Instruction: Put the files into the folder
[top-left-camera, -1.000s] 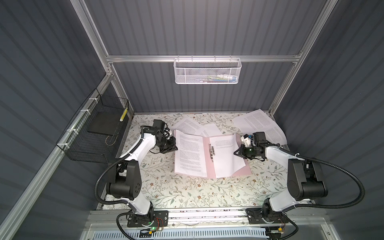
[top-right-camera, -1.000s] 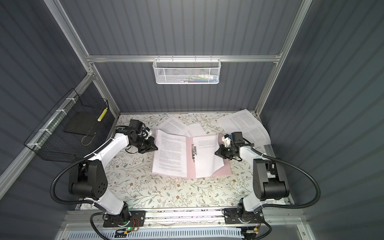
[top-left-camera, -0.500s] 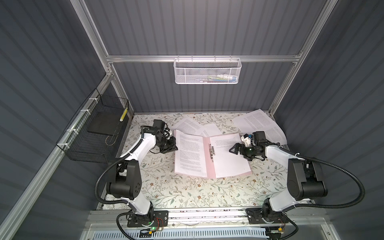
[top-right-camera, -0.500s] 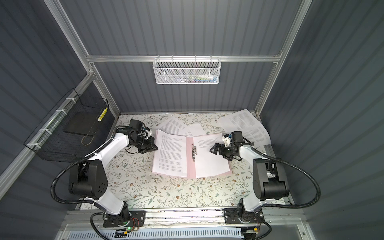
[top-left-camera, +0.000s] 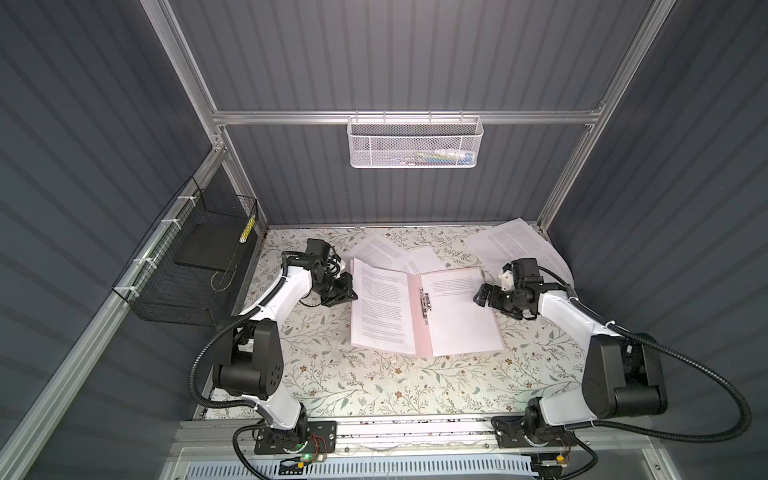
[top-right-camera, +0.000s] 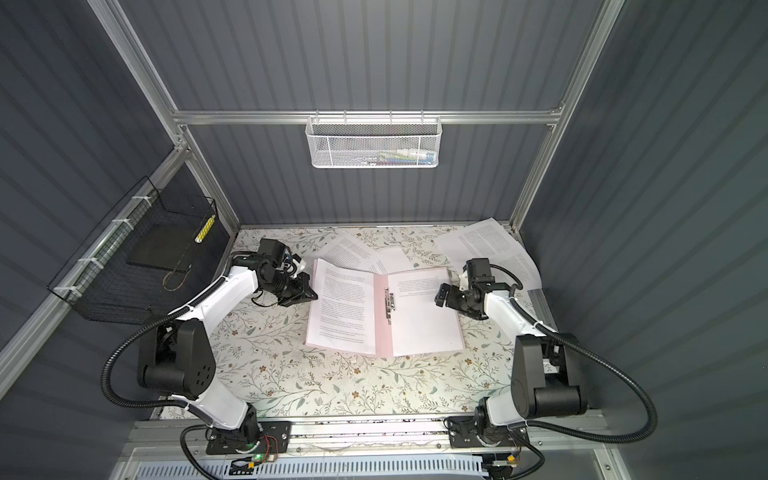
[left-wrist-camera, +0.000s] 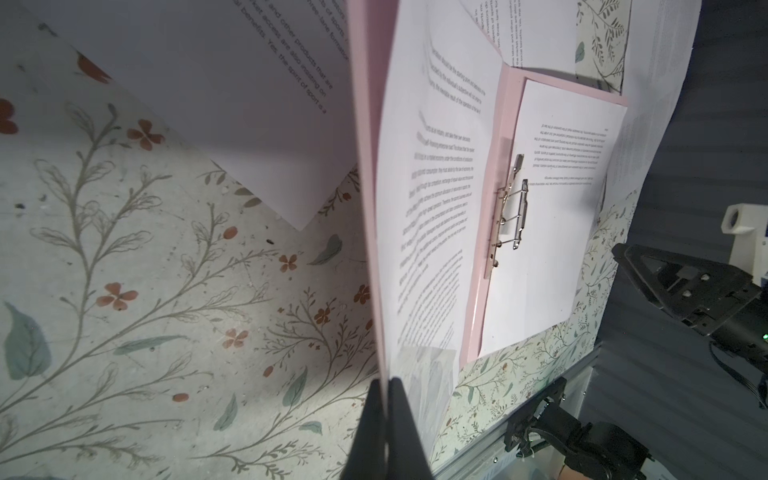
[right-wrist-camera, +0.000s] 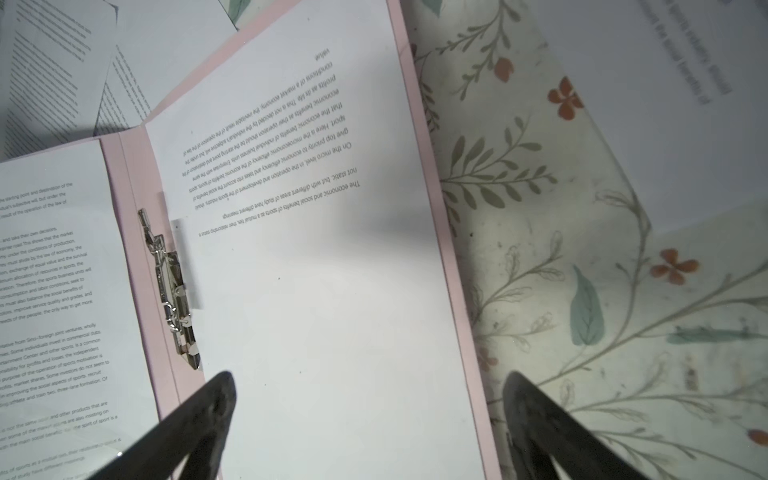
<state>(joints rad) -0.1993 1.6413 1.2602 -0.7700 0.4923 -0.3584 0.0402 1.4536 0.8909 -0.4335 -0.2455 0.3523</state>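
The table behind my left gripper is bare, and loose files touch the far end of the cover's outer edge. My left gripper should next pull that edge back that way and release it.
The pale pink folder (top-left-camera: 417, 320) (top-right-camera: 382, 328) lies open mid-table, its metal clip (top-left-camera: 424, 305) (right-wrist-camera: 172, 286) along the spine. My left gripper (top-left-camera: 348, 291) (left-wrist-camera: 388, 380) is shut on the outer edge of the left cover, holding it tilted up with a printed sheet (top-left-camera: 380, 307) (left-wrist-camera: 432, 208) against it. Another of the files (top-left-camera: 461, 320) (right-wrist-camera: 332, 270) lies flat on the right half. My right gripper (top-left-camera: 482, 296) (top-right-camera: 442, 297) (right-wrist-camera: 370, 380) hovers open over that sheet's outer edge, holding nothing. More files (top-left-camera: 384, 253) (top-left-camera: 517, 245) lie loose at the back.
A black wire basket (top-left-camera: 187, 270) holding a flat black slab hangs on the left wall. A white mesh basket (top-left-camera: 413, 141) hangs on the back wall. An aluminium rail (top-left-camera: 395, 428) runs along the table's front edge.
My right gripper has opened and let go of the sheet, which has dropped from askew to flat on the folder's right half. The left arm has not moved.
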